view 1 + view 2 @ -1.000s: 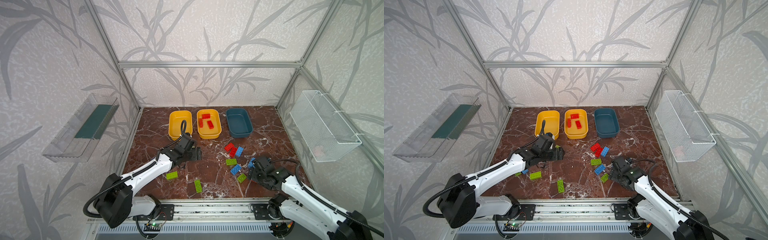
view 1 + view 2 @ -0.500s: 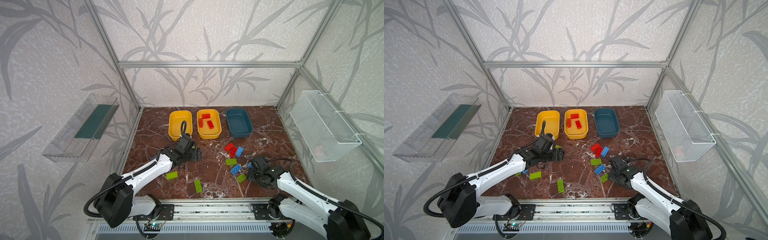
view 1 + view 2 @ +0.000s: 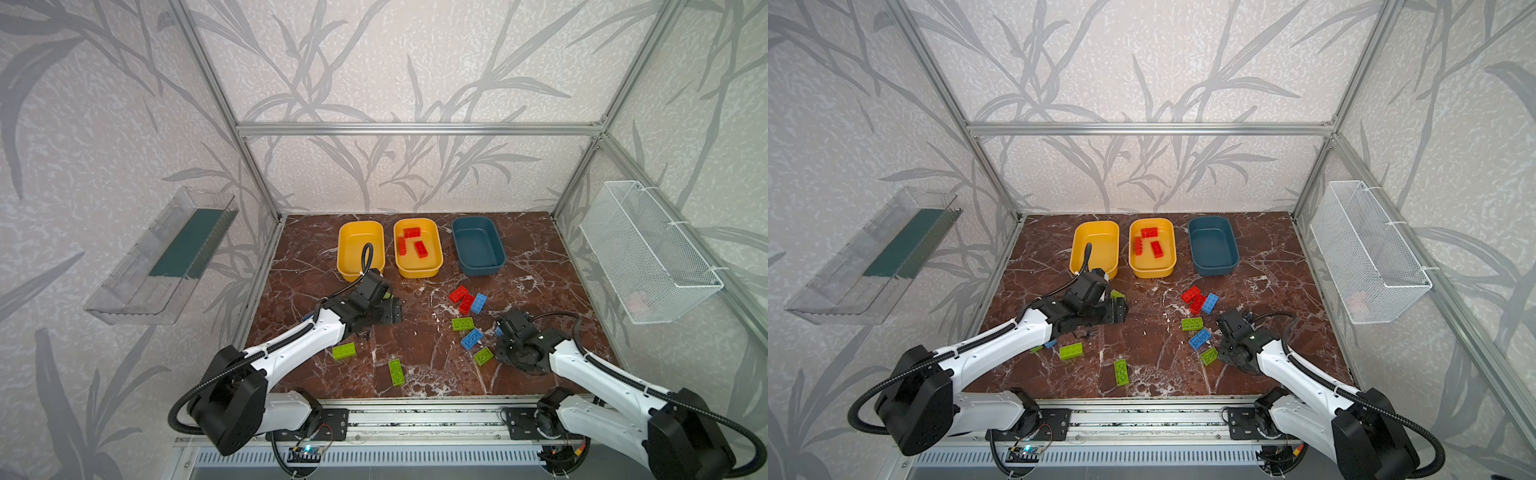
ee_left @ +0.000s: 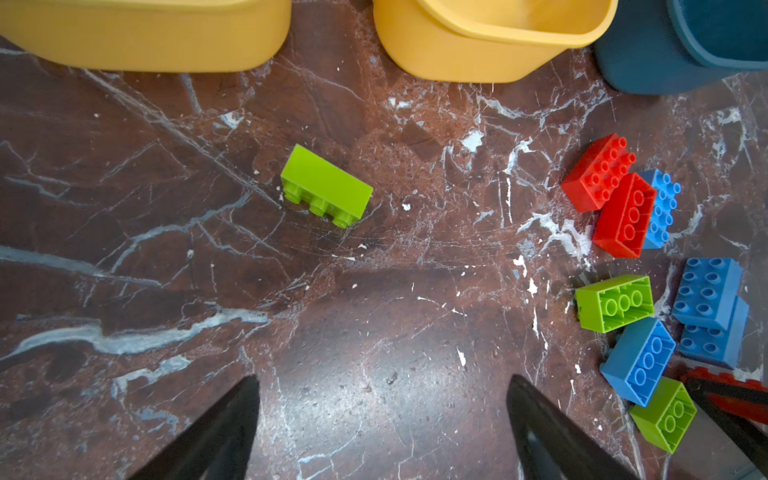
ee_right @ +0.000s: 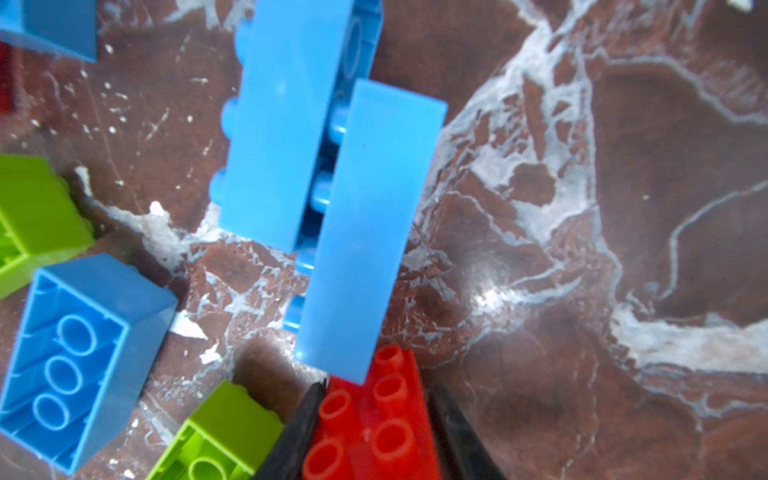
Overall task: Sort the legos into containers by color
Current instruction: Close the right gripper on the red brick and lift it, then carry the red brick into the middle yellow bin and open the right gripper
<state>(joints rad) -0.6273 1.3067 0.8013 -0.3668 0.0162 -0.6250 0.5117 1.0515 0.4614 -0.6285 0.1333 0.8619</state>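
Note:
I need to lift my right gripper and move it outward over the yellow tub with the red legos to release there, because that tub is farther outward than my gripper.
My right gripper (image 5: 376, 390) is shut on a red lego (image 5: 365, 428), low over the table beside two blue legos (image 5: 365, 216) lying on their sides. In both top views that gripper (image 3: 513, 332) sits at the right of a loose cluster: red (image 3: 458, 294), blue (image 3: 471, 338) and green (image 3: 462, 323) legos. My left gripper (image 4: 382, 382) hangs open over bare table, a green lego (image 4: 326, 185) ahead of it. At the back stand a yellow tub (image 3: 345, 249), a yellow tub (image 3: 436, 253) holding three red legos, and a teal tub (image 3: 478, 249).
Two more green legos (image 3: 344, 351) (image 3: 396, 372) lie near the front edge. A clear tray (image 3: 166, 253) hangs on the left wall and a white mesh basket (image 3: 648, 257) on the right wall. Metal frame posts bound the marble table (image 3: 415, 345).
My right gripper has shut on the red lego and shifted slightly toward the cluster. The left arm has not moved.

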